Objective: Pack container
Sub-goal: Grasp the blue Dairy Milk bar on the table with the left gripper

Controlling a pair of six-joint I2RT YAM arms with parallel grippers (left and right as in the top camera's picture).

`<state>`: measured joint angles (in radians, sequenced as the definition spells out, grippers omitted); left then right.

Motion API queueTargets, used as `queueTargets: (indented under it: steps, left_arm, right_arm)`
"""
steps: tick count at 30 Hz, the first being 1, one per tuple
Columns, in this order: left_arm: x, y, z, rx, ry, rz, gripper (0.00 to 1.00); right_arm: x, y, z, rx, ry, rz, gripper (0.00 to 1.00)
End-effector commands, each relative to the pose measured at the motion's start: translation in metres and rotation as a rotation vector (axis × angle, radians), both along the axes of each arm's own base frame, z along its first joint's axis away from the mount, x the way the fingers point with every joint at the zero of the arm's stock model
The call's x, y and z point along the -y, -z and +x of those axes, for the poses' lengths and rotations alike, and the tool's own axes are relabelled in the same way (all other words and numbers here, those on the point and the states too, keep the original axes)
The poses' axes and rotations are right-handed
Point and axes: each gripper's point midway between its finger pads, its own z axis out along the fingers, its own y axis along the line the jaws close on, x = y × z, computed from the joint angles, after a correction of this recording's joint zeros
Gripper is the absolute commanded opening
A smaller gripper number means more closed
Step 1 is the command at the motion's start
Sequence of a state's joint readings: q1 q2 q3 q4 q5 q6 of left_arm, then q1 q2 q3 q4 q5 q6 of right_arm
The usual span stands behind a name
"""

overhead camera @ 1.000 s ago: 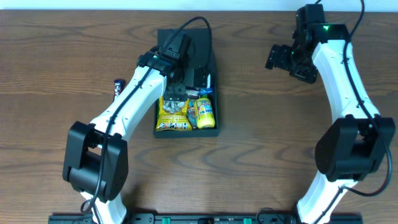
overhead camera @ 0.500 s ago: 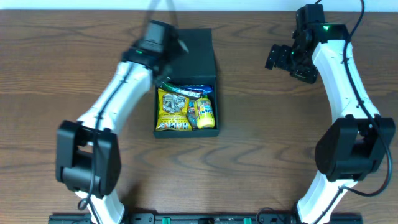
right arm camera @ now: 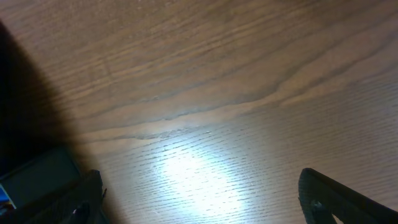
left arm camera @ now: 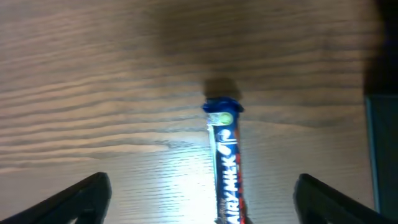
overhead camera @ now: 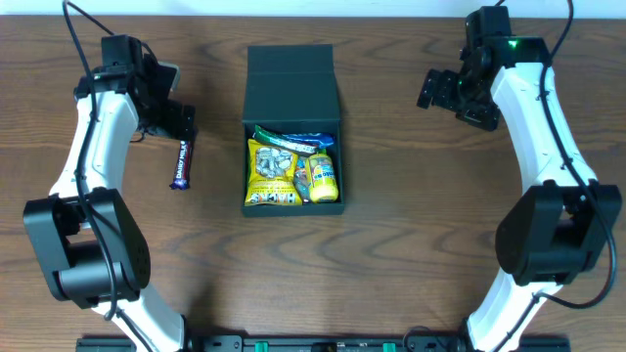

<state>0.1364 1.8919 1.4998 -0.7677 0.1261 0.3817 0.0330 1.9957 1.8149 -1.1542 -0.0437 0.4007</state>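
The blue bar still lies on the tabletop outside the container (overhead camera: 290,76), so my left gripper lowers and draws back onto the blue bar's middle next.
The dark teal-green container (overhead camera: 290,76) sits at table centre with its lid flapped back. It holds a yellow snack bag (overhead camera: 272,176), a small yellow packet (overhead camera: 320,177) and a blue wrapper (overhead camera: 293,141). A blue chocolate bar (overhead camera: 181,163) lies on the table left of the box; it also shows in the left wrist view (left arm camera: 226,163). My left gripper (overhead camera: 172,122) is open and empty, still well above the bar, which is not yet between its fingers (left arm camera: 202,199). My right gripper (overhead camera: 445,93) is open and empty over bare table (right arm camera: 199,199) right of the box.
The container's edge shows at the right of the left wrist view (left arm camera: 380,155) and at the lower left of the right wrist view (right arm camera: 37,180). The wooden table (overhead camera: 411,225) surrounds everything.
My left arm has swung away from over the container to the far left and now sits over the chocolate bar. The container's contents are uncovered. The right arm has not moved.
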Motion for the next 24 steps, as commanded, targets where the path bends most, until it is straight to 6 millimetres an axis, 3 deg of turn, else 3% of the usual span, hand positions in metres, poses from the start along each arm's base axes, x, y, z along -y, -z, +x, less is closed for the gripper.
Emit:
queueTargets:
  steps: [1,8,16,21,24]
  left_arm:
    - [0.013,0.027,-0.017,-0.070,0.019,-0.058,0.90]
    - [0.016,0.064,-0.039,-0.119,0.014,-0.063,0.84]
    - [0.016,0.083,-0.041,-0.089,0.014,-0.058,0.67]
    - [0.016,0.092,-0.046,-0.090,0.013,-0.054,0.62]
    - [0.011,0.092,-0.046,-0.090,0.005,-0.025,0.51]
  right_arm:
    - [0.005,-0.015,0.004,0.046,-0.002,-0.018,0.99]
    - [0.005,-0.016,0.007,0.058,-0.002,-0.018,0.99]
    - [0.005,-0.016,0.007,0.058,-0.002,-0.018,0.99]
    - [0.005,-0.016,0.007,0.056,-0.003,-0.017,0.99]
    - [0.005,-0.016,0.007,0.055,-0.003,-0.017,0.99]
